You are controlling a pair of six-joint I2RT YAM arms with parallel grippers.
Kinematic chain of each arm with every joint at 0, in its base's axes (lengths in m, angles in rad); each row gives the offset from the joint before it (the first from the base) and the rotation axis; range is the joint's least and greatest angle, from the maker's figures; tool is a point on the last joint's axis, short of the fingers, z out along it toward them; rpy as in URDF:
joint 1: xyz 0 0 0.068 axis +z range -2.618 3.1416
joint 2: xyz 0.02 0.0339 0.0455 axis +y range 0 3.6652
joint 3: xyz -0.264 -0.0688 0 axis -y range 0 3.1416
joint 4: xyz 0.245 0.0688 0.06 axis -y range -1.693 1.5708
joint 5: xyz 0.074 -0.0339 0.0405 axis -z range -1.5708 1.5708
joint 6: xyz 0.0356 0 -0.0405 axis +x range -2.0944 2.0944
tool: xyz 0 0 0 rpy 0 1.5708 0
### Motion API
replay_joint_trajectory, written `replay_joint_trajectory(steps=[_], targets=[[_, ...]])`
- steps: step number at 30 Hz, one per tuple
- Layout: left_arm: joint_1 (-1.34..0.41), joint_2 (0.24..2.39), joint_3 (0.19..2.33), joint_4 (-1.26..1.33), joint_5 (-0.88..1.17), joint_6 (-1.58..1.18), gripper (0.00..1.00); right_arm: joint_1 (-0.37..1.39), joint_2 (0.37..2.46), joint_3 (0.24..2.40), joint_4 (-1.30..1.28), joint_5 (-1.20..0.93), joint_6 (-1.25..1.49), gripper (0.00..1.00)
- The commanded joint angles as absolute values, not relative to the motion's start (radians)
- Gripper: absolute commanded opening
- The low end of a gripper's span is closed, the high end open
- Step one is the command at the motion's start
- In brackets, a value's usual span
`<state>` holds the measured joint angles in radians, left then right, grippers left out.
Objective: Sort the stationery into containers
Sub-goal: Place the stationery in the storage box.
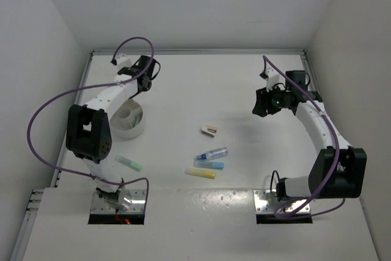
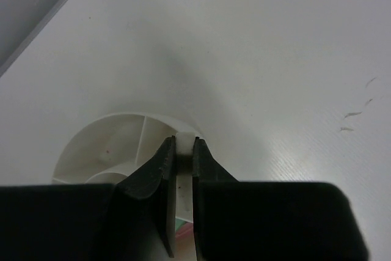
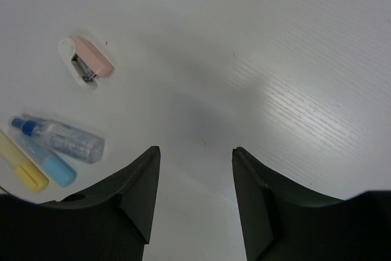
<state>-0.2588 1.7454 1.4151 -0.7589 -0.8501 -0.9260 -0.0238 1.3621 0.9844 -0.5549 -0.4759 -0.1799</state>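
Note:
My left gripper should stay over the dish's far rim point(image 1: 134, 101) point(image 2: 177, 121) and open its fingers there to let go of what they pinch, because the dish is just below it.
The round white dish point(image 1: 129, 123) with inner dividers sits at the left. My left gripper point(image 1: 138, 93) is shut on a small white item over the dish; in the left wrist view the item point(image 2: 183, 142) shows pinched between the jaws point(image 2: 182, 146). A bit of pink and green shows inside the dish. A clear blue-capped tube point(image 1: 215, 153), a light blue marker point(image 1: 209, 164) and a yellow marker point(image 1: 200, 173) lie mid-table. A mint marker point(image 1: 129, 163) lies near the left arm. My right gripper point(image 1: 256, 109) is open and empty point(image 3: 195, 150), above bare table to the right of the tube point(image 3: 58, 139).
A small pink and white stapler-like item point(image 1: 209, 130) lies mid-table, also in the right wrist view point(image 3: 87, 59). White walls close in the table at the back and sides. The left arm's purple cable loops over the left side.

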Motion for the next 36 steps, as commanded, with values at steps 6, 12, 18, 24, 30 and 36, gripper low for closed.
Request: replay_joint_trajectory(steps=[6,12,18,24,30,36], targets=[[-0.242,1.779,1.364,-0.703,-0.850,-0.950,0.00,-0.028,1.353,1.008,-0.541,-0.491,-0.181,0.51],[-0.233,1.790,1.353,-0.703,-0.850,-0.971,0.05,-0.028,1.353,1.008,-0.541,-0.491,-0.181,0.51],[-0.213,1.767,1.335,-0.703,-0.850,-0.991,0.43,-0.028,1.353,1.008,-0.541,-0.491,-0.181,0.51],[-0.213,1.703,1.390,-0.703,-0.828,-0.947,0.55,-0.028,1.353,1.008,-0.541,-0.491,-0.190,0.51],[-0.271,1.579,1.411,-0.716,-0.764,-0.934,0.00,-0.028,1.353,1.008,-0.541,-0.491,-0.190,0.48],[-0.480,1.424,1.237,-0.416,-0.387,-0.870,0.00,-0.028,1.353,1.008,-0.541,-0.482,-0.190,0.11]])
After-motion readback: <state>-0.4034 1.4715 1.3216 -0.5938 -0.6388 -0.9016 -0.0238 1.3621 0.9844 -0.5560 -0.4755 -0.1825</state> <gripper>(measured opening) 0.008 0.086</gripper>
